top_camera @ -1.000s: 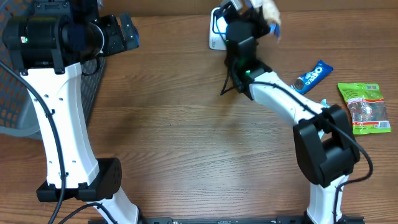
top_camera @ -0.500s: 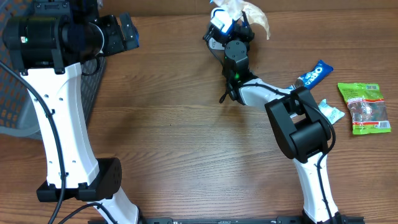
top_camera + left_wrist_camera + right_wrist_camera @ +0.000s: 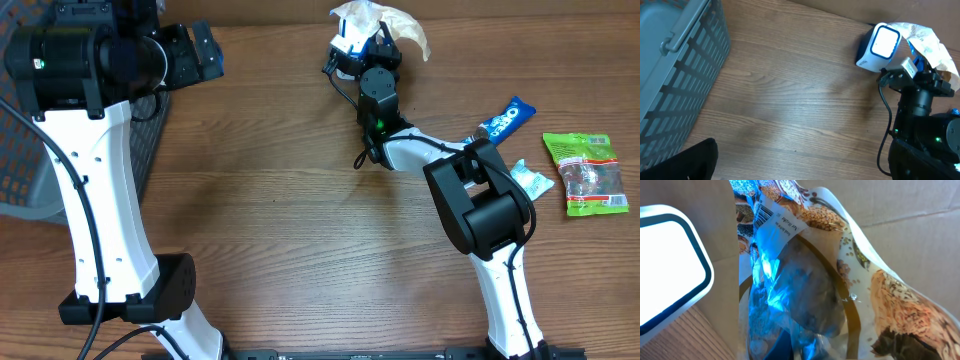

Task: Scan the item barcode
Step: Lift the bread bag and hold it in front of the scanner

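The other packs lie back and to the right in the overhead view, so the right gripper should swing that way next and release the packet onto the green bag (image 3: 586, 175).
My right gripper (image 3: 373, 42) is shut on a white snack packet (image 3: 396, 24) printed with grains, and holds it at the table's far edge, right beside the white, blue-trimmed scanner (image 3: 343, 47). In the right wrist view the packet (image 3: 810, 280) fills the frame, lit blue. Its barcode label (image 3: 765, 214) is at the top, close to the scanner's lit window (image 3: 667, 265); my own fingers are hidden behind it. The left wrist view shows the scanner (image 3: 880, 44) with the packet (image 3: 929, 42) draped to its right. My left gripper (image 3: 205, 50) hangs open and empty at the far left.
A grey basket (image 3: 18, 170) stands at the left edge, also in the left wrist view as a basket (image 3: 675, 75). At the right lie a blue cookie pack (image 3: 503, 122), a small teal packet (image 3: 530, 178) and a green bag (image 3: 586, 172).
The right arm has folded in and swung the packet left, from beside the scanner to over it. The left arm has not moved.
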